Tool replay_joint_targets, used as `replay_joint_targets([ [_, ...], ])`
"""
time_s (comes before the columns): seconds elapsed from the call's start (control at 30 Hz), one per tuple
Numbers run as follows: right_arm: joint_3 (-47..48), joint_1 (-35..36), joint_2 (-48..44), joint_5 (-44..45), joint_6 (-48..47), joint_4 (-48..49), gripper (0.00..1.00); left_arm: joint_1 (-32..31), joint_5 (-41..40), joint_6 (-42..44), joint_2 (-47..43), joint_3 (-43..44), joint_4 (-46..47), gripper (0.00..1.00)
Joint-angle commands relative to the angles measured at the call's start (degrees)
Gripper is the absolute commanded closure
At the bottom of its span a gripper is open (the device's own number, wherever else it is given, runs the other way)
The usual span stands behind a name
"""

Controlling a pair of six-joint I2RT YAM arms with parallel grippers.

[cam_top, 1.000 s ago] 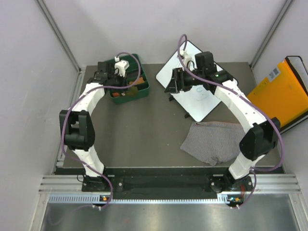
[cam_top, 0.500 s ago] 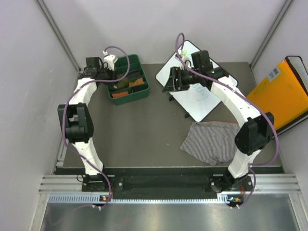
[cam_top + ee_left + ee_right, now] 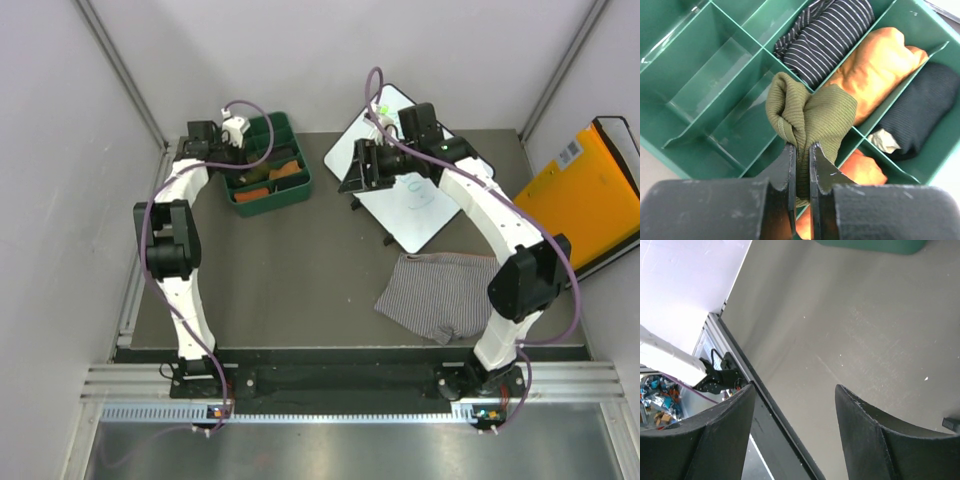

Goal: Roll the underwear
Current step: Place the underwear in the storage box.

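Observation:
I will next use my left gripper to carry the rolled underwear a little toward the tray's middle, then down into the empty section of the tray beside the near orange roll (image 3: 250,178) (image 3: 802,150).
My left gripper (image 3: 801,146) is shut on rolled olive green underwear (image 3: 810,112) and holds it above the green divided tray (image 3: 700,105). In the top view the left gripper (image 3: 232,152) is at the tray's (image 3: 293,190) left side. Rolled pieces fill compartments: a black-and-white striped one (image 3: 827,37), orange ones (image 3: 875,75) and a black one (image 3: 925,110). Grey-white striped underwear (image 3: 440,295) lies flat on the table at the right. My right gripper (image 3: 352,172) is open and empty, raised over the table's back middle; the right wrist view shows its open fingers (image 3: 865,435) over bare table.
A white board (image 3: 415,190) lies tilted at the back right under the right arm. An orange folder (image 3: 590,190) stands outside the right edge. Grey walls enclose the table on the left, back and right.
My left gripper has moved toward the tray's back left and a little lower, still over the tray, holding the olive roll. The right arm shifted slightly left.

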Motion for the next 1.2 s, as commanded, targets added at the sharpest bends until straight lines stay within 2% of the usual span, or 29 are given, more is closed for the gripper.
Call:
replay_joint_targets([
  [0.0, 4.4, -0.4, 0.2, -0.9, -1.3, -1.6, 0.36, -0.3, -1.0, 4.0, 2.2, 3.8, 0.6, 1.00],
  [0.17, 4.4, -0.4, 0.0, -0.1, -1.8, -2.5, 0.36, 0.3, -0.3, 8.4, 1.9, 2.9, -5.7, 1.00],
  [0.37, 5.9, -0.4, 1.0, -0.4, -2.2, -3.8, 0.36, 0.5, -3.9, 11.4, 0.9, -1.1, -6.5, 1.00],
  [0.47, 6.0, -0.4, 1.0, -0.5, -2.3, -3.9, 0.36, 0.6, -3.7, 11.6, 3.2, 0.6, -7.2, 1.00],
  [0.63, 5.9, -0.4, 0.9, 0.0, -2.6, -5.0, 0.36, 0.5, -4.4, 12.1, 10.2, 8.6, -11.2, 1.00],
  [0.87, 3.5, -0.4, -1.0, 1.4, -2.4, -4.8, 0.36, 0.5, -6.1, 13.6, 12.2, 7.9, -12.7, 1.00],
  [1.0, 3.2, -0.4, -1.3, 1.4, -2.1, -4.8, 0.36, 0.5, -7.6, 9.0, 10.8, 7.9, -10.6, 1.00],
  [1.07, 3.3, -0.4, -1.4, 1.3, -2.0, -5.2, 0.36, 0.5, -7.9, 7.0, 9.2, 8.4, -9.0, 0.85],
  [1.1, 3.3, -0.4, -1.5, 1.2, -2.0, -5.1, 0.36, 0.5, -8.2, 4.6, 8.5, 8.2, -8.2, 0.74],
  [1.13, 3.3, -0.5, -1.5, 1.1, -1.9, -5.1, 0.36, 0.5, -8.3, 3.5, 7.9, 8.1, -6.7, 0.58],
  [1.17, 3.4, -0.4, -1.5, 0.9, -1.9, -5.2, 0.36, 0.5, -8.0, 2.8, 6.8, 8.0, -6.5, 0.52],
])
